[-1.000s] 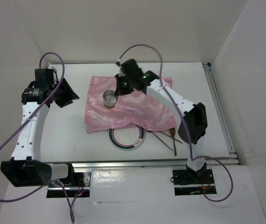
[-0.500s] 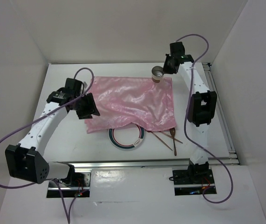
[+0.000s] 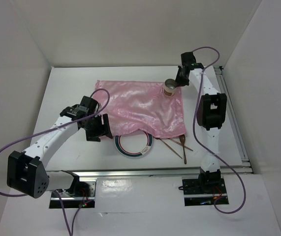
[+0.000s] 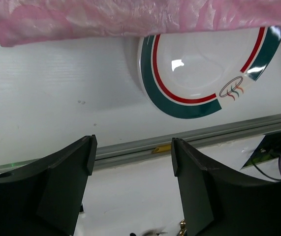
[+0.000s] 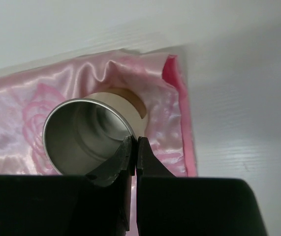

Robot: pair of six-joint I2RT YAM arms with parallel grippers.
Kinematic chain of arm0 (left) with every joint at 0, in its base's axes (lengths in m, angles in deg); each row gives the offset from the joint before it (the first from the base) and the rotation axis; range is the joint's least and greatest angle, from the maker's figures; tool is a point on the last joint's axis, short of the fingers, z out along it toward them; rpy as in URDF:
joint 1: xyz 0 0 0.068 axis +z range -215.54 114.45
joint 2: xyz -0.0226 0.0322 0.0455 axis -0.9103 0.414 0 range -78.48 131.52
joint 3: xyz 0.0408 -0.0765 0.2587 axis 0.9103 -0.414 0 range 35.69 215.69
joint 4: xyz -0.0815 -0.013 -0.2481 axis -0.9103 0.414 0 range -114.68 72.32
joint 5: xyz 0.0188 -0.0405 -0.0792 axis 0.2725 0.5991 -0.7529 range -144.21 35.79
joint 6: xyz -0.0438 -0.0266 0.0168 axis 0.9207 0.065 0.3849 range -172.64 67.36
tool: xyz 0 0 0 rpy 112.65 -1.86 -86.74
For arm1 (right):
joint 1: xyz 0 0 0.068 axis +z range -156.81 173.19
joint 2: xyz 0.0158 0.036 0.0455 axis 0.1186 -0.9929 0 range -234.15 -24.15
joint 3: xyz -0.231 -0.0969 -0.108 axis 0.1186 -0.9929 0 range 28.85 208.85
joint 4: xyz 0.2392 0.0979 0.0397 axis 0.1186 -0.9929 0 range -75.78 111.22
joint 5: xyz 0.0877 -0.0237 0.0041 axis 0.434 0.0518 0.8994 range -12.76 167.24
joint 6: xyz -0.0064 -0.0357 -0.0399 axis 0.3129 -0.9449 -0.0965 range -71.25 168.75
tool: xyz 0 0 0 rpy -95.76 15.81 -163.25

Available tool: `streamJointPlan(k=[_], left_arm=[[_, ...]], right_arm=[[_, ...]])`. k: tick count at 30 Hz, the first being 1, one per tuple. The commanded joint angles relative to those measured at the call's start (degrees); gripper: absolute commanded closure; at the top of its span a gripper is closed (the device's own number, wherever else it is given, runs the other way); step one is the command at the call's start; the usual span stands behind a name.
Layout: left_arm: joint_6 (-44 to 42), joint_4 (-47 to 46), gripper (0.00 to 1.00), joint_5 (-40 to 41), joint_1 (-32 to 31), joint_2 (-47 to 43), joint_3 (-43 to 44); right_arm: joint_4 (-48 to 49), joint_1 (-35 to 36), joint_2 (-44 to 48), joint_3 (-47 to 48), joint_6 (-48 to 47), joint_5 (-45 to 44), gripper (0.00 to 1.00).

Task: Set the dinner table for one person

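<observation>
The plate's nearest uncovered rim is below my left gripper and to its right in the top view, so the open fingers go down that way around it next.
A metal cup point(image 3: 170, 87) with a cream and brown outside stands at the far right corner of the pink cloth placemat point(image 3: 140, 109). My right gripper point(image 3: 178, 81) is shut on the cup's rim point(image 5: 88, 135), one finger inside and one outside. A plate point(image 3: 134, 144) with green and red rings lies half under the placemat's near edge; it also shows in the left wrist view point(image 4: 204, 73). My left gripper point(image 3: 99, 129) is open and empty, just left of the plate above the white dinner table point(image 3: 71, 83). Brown chopsticks and a spoon point(image 3: 177, 143) lie right of the plate.
A silver rail point(image 3: 150, 171) runs along the table's near edge, and another point(image 3: 231, 113) along its right edge. White walls close in the left, back and right sides. The placemat point(image 4: 130, 17) is wrinkled and covers the table's middle.
My right gripper has carried the cup from the placemat's left part to its far right corner and lowered it there. My left arm has swung in from the far left toward the plate.
</observation>
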Motion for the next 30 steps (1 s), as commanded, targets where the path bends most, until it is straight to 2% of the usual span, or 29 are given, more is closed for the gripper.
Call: streamJointPlan(k=[1, 7, 8, 10, 11, 13, 15, 17, 24, 30], left_arm=[[2.1, -2.0, 0.21, -1.6, -2.0, -1.0, -2.0], [4.9, -7.0, 0.21, -4.9, -5.6, 1.7, -5.8], [5.5, -7.6, 0.19, -4.9, -6.2, 1.7, -6.5], [6.0, -8.7, 0.18, -5.6, -6.9, 3.1, -7.0], [6.6, -9.8, 0.18, -6.2, -7.6, 3.1, -7.0], [6.6, -11.9, 0.18, -6.7, -8.5, 3.7, -7.6], [7.9, -13.5, 0.18, -6.7, -9.1, 5.6, -8.2], [9.2, -15.4, 0.18, -5.9, -9.7, 6.7, -9.3], [14.0, -24.4, 0.31, -3.1, -9.7, 9.8, -12.3], [17.6, -33.4, 0.4, -2.5, -9.7, 12.5, -17.2]], right_arm=[[2.5, -0.9, 3.9, -2.8, 1.2, -0.1, 1.0], [3.2, -0.9, 5.0, -5.7, 1.2, 0.5, 0.98], [3.2, -0.9, 5.0, -5.7, 1.2, 0.5, 0.79], [3.2, -0.9, 6.5, -6.3, 1.2, 1.8, 0.48], [3.8, -0.9, 8.2, -6.9, 1.2, 2.7, 0.25], [4.3, -1.4, 10.0, -7.6, 1.2, 3.4, 0.12], [4.3, -1.4, 13.2, -8.2, 1.7, 3.9, 0.04], [4.8, -1.9, 15.7, -9.9, 1.7, 5.3, 0.04], [6.5, -2.5, 27.3, -17.3, 1.7, 7.3, 0.03], [7.6, -3.6, 32.4, -22.2, 1.7, 7.9, 0.03]])
